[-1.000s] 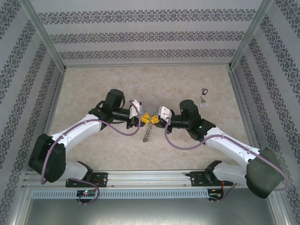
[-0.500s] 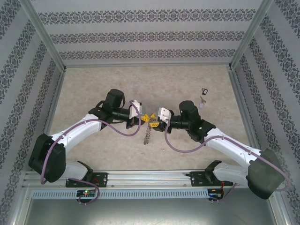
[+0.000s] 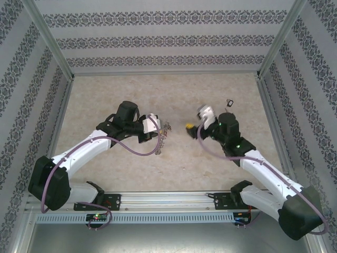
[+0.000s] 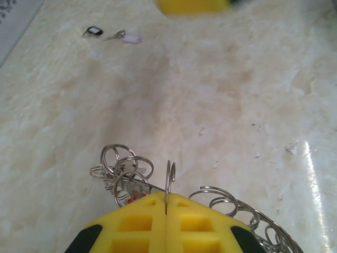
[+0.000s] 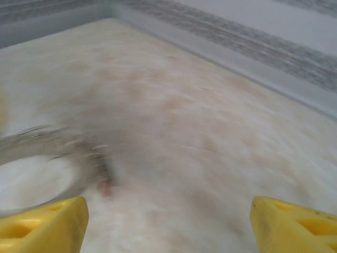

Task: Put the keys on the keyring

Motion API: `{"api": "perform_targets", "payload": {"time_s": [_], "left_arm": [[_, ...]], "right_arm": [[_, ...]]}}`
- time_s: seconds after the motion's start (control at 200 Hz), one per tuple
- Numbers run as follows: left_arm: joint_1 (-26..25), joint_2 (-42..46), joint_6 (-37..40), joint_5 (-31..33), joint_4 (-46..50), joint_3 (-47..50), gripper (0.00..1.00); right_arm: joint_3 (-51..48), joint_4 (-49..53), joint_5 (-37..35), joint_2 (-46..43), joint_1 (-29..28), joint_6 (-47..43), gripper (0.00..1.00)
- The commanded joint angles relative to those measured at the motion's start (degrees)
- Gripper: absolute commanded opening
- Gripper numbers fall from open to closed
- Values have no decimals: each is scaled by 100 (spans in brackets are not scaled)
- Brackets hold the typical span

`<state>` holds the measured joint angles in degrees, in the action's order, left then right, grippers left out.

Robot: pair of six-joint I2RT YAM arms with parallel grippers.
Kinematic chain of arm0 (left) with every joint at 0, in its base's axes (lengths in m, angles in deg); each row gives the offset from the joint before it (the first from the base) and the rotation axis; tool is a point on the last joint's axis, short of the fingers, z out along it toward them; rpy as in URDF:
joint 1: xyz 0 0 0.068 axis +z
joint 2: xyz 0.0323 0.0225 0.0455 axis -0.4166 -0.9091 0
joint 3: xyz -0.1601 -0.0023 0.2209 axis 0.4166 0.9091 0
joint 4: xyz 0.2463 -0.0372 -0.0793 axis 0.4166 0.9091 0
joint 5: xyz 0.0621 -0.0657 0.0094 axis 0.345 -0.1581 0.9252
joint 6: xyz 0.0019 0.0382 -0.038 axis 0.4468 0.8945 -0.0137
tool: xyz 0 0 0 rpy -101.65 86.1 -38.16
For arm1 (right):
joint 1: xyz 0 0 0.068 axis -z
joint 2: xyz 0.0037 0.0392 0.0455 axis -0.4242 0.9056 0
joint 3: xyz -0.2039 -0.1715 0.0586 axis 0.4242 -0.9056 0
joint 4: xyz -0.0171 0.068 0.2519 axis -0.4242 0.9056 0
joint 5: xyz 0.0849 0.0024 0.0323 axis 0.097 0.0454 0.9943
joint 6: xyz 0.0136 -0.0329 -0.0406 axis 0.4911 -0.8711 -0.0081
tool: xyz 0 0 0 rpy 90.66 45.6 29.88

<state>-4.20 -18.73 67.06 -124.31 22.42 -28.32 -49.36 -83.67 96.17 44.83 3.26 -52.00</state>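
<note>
I will next swing my right gripper away from the keyring (image 3: 164, 135) and move it down onto the head of the small silver key, because the key lies loose on the tabletop.
My left gripper (image 3: 157, 130) (image 4: 166, 201) is shut on the keyring (image 4: 169, 176), a thin silvery ring seen edge-on between the yellow fingertips. Small wire rings fringe it on both sides, and a red bit (image 4: 135, 195) shows among them. From above, the keyring (image 3: 164, 135) hangs off that gripper just over the table. My right gripper (image 3: 191, 125) (image 5: 168, 226) stands open and empty, a little way right of the ring. The ring is a blur at the left of the right wrist view. Two loose keys (image 4: 95, 31) (image 4: 125, 37) lie far off on the table; one key (image 3: 229, 101) is beside the right wrist.
The marbled beige table (image 3: 131, 95) is boxed in by patterned walls with metal posts (image 3: 50, 39) at the back corners. One blurred yellow fingertip (image 4: 192, 5) of my right gripper shows at the top edge of the left wrist view.
My right gripper has opened, let go of the keyring and swung back to the right. My left gripper has closed fully and keeps the ring, drawn slightly left.
</note>
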Motion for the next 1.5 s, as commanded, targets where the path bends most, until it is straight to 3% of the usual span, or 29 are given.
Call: {"api": "perform_targets", "payload": {"time_s": [0.0, 0.105, 0.185, 0.285, 0.435, 0.56, 0.744, 0.964, 1.189, 1.499], "left_arm": [[-45, 17, -307, 350, 143, -456, 0], [-41, -93, -645, 253, 312, -665, 0], [-28, -186, -964, 190, 495, -850, 0], [-12, -265, -1198, 105, 699, -1000, 0], [6, -219, -1402, -29, 723, -1012, 0], [51, -209, -1552, 26, 748, -981, 0], [83, -182, -1624, 17, 625, -842, 0], [96, -297, -1491, -9, 730, -887, 0], [120, -427, -1412, -97, 757, -950, 0], [124, -577, -1364, -246, 775, -986, 0]], "right_arm": [[705, 1013, -1013, 393, 909, 2658, 69], [1209, 2036, -504, 1096, 1900, 3501, 57], [1703, 2541, -212, 1794, 2271, 3252, 49], [2528, 3436, -308, 2785, 2482, 2800, 48], [3438, 4029, -558, 4019, 2588, 2793, 41], [4123, 4239, -1252, 4793, 2503, 2854, 41], [5110, 4596, -1627, 5760, 2423, 2612, 41], [5814, 5015, -1733, 6494, 2320, 2524, 37], [5772, 5025, -1862, 6667, 2174, 2508, 37], [5716, 5098, -2432, 6623, 2158, 2139, 28]]}}
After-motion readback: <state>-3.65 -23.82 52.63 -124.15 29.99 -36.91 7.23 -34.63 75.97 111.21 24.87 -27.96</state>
